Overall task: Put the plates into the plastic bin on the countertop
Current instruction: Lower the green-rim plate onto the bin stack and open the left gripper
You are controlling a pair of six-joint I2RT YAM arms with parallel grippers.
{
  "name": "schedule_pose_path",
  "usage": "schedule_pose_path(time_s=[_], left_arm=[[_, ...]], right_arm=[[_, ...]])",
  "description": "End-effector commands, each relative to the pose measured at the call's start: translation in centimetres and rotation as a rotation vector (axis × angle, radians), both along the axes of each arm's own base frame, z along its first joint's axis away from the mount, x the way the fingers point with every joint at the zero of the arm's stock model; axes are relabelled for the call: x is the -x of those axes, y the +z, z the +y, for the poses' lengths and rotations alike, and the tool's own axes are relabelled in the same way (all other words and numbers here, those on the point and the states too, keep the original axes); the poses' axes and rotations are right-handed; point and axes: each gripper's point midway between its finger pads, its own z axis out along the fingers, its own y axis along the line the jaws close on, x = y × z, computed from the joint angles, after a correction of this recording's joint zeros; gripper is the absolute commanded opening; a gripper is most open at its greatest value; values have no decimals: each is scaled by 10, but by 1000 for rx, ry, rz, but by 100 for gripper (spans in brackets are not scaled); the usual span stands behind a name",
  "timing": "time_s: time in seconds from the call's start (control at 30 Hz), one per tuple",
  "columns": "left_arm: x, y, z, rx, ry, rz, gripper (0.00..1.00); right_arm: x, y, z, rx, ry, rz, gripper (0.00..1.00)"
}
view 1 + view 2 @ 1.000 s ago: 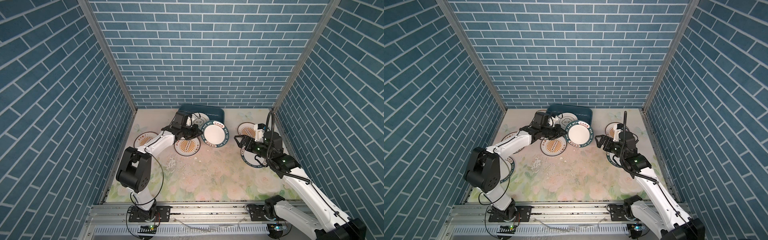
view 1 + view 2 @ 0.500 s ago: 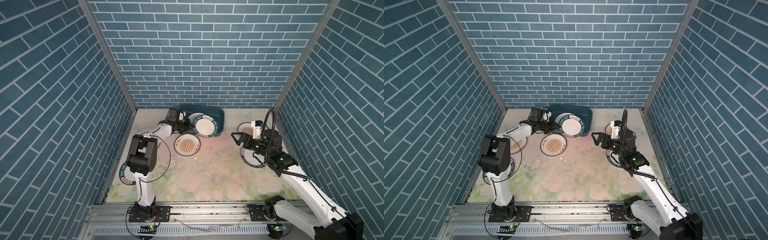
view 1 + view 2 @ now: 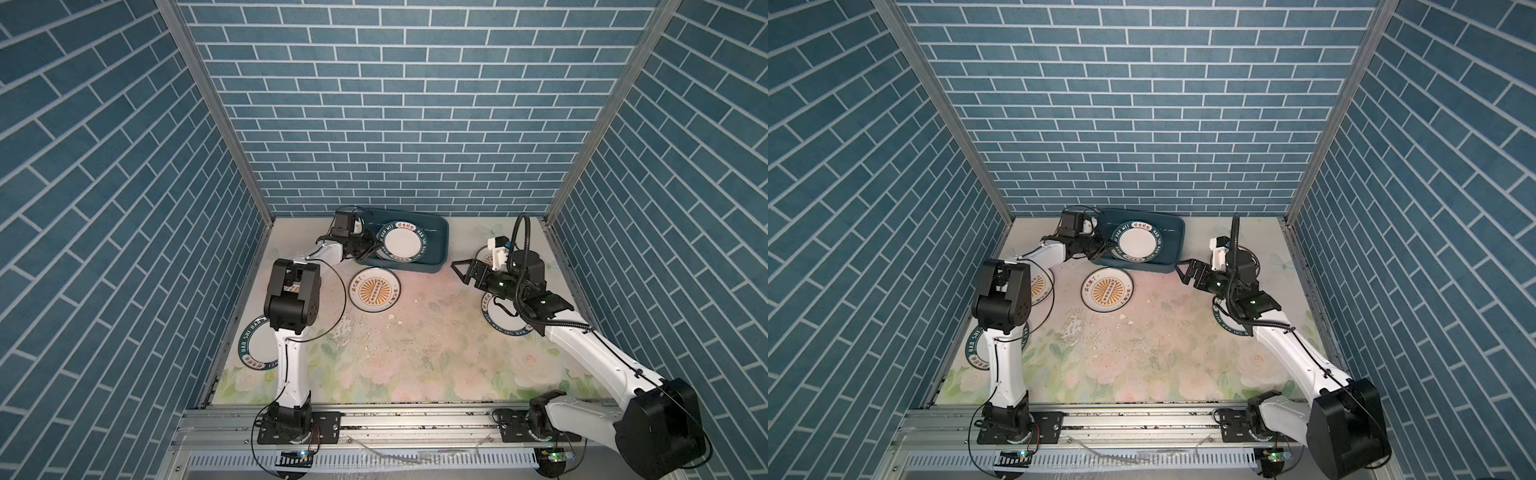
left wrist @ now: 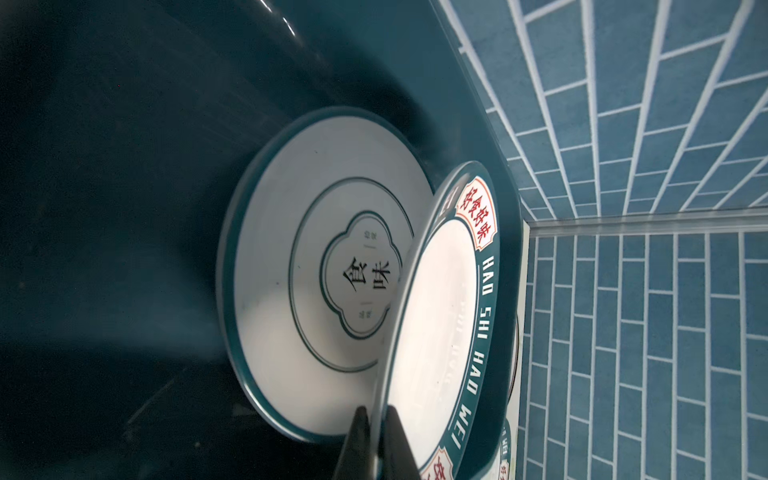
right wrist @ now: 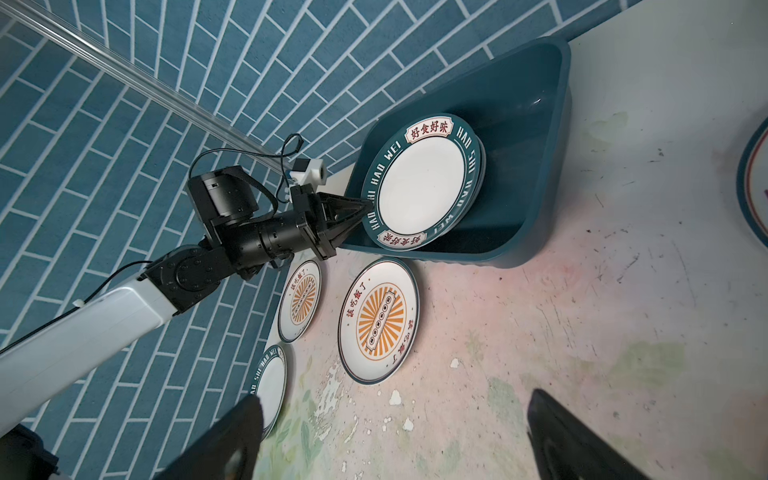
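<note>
Next, my left gripper brings the held rim down toward the quatrefoil plate point(image 4: 307, 270) and releases.
My left gripper point(image 3: 375, 248) point(image 4: 376, 415) is shut on the rim of a white plate with a green lettered rim point(image 3: 401, 245) point(image 3: 1136, 243) point(image 4: 436, 332) point(image 5: 422, 183). I hold that plate tilted inside the left half of the dark teal plastic bin point(image 3: 438, 249) point(image 3: 1177, 239) point(image 4: 124, 166) point(image 5: 540, 124). A quatrefoil plate point(image 4: 307, 270) lies in the bin under it. An orange sunburst plate point(image 3: 375, 289) point(image 3: 1108, 289) point(image 5: 378, 320) rests on the countertop point(image 3: 415, 340) just before the bin. My right gripper point(image 3: 461, 272) point(image 5: 395, 399) hangs open and empty to the bin's right.
A second sunburst plate point(image 3: 1038, 286) point(image 5: 300, 305) and a green-rimmed plate point(image 3: 257, 345) point(image 5: 268, 382) lie along the left wall under my left arm. Another green-rimmed plate point(image 3: 503, 320) sits beneath my right arm, and one more plate point(image 5: 754, 187) lies behind the right gripper.
My left gripper has carried the green-rimmed plate from in front of the bin back and left into the bin. The right gripper has drifted slightly towards the middle, still open.
</note>
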Motion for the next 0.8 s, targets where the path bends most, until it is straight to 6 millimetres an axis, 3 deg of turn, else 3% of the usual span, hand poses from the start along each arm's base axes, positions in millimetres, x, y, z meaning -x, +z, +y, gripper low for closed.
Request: schedule_pose_path(time_s=[0.0,0.5,0.77], left_arm=[[-19,14,8,16,25,-52,0],[-25,-20,12,-60,-22,6,0],[-25,-30,16,-109,-29,33,12]], right_arm=[[-8,20,5,-36,10,-49,98],[-16,11,6,-16,-2,-22,99],[-17,8,3,-3,-19,-12,98]])
